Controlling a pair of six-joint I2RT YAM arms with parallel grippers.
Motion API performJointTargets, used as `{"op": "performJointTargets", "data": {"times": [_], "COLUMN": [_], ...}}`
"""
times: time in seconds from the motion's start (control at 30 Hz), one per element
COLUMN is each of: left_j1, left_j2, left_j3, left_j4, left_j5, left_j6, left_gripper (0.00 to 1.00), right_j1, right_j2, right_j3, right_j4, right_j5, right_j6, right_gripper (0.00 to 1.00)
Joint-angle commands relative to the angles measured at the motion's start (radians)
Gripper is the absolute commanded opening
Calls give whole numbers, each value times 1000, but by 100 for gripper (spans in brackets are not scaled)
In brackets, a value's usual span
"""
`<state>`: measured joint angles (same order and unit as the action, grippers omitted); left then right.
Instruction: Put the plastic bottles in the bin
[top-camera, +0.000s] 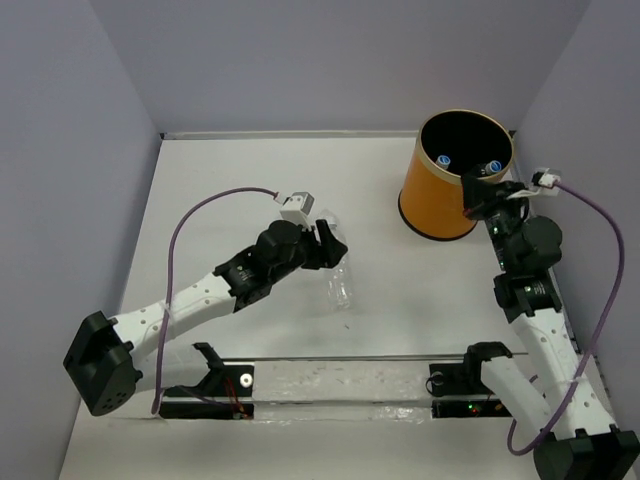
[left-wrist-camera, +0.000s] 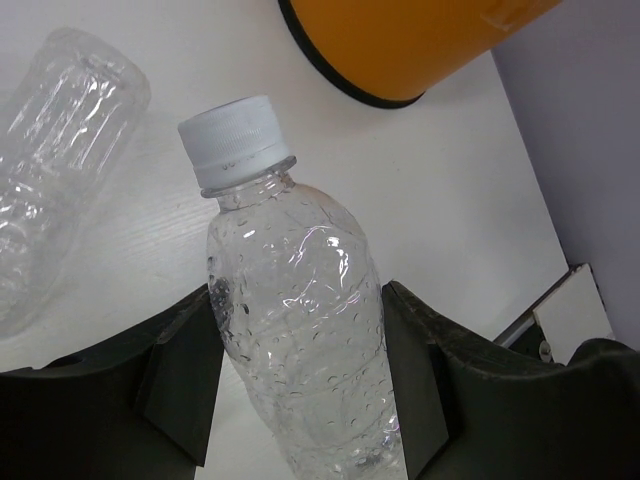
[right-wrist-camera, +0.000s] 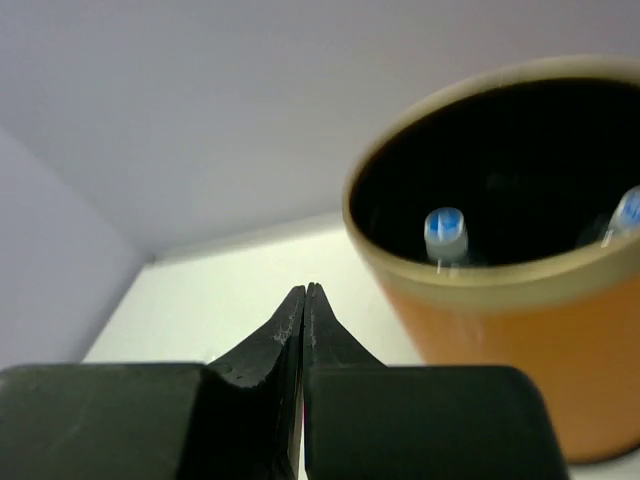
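Note:
My left gripper should lift outward and to the right in the top view next, over the bin's opening (top-camera: 457, 140), because the bin's rim is high above the table.
My left gripper (top-camera: 330, 245) (left-wrist-camera: 298, 300) is shut on a clear crinkled plastic bottle (left-wrist-camera: 300, 330) with a white cap; both pads press on its body. In the top view this bottle (top-camera: 340, 285) reaches out from the fingers over the table's middle. A second clear bottle (left-wrist-camera: 50, 150) lies on the table beside it in the left wrist view. The orange bin (top-camera: 440, 200) (left-wrist-camera: 420, 40) (right-wrist-camera: 520, 340) stands at the back right, with two blue-capped bottles (right-wrist-camera: 445, 235) inside. My right gripper (top-camera: 472, 200) (right-wrist-camera: 305, 290) is shut and empty, beside the bin's rim.
Purple walls close the table on the left, back and right. A clear strip with black mounts (top-camera: 320, 385) runs along the near edge between the arm bases. The right arm's purple cable (top-camera: 605, 260) loops by the right wall.

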<state>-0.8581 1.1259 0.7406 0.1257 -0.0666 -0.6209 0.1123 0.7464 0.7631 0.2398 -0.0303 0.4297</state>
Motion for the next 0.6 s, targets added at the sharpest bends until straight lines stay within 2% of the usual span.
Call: {"op": "performJointTargets", "data": {"times": [0.0,0.17,0.33,0.37,0.47,0.5,0.57], "left_j1": [-6,-7,-7,-7,-7,-7,-9], "left_j2": [26,113,248,305,441,481,592], "left_j3": [147,350,625,717,871,972,1061], "left_j4": [57,92,152,163,187,193,222], "left_j5": [-35,-79,-102,-117,-157,-170,-202], "left_j6": [59,95,115,127,147,159,161], "left_gripper": [49,49,49,49,49,49,49], "right_j1": [1,1,1,1,1,1,1], "right_j2": [-143,-370,-487,-508,-524,-527,-538], "right_j3": [-152,-251,-344,-372,-403,-406,-410], "right_j4": [-94,-252,-347,-364,-396,-401,-412], "right_j5": [-167,-230,-305,-319,-336,-348,-361], "right_j6": [107,147,211,215,205,204,208], "right_gripper": [0,0,0,0,0,0,0]}}
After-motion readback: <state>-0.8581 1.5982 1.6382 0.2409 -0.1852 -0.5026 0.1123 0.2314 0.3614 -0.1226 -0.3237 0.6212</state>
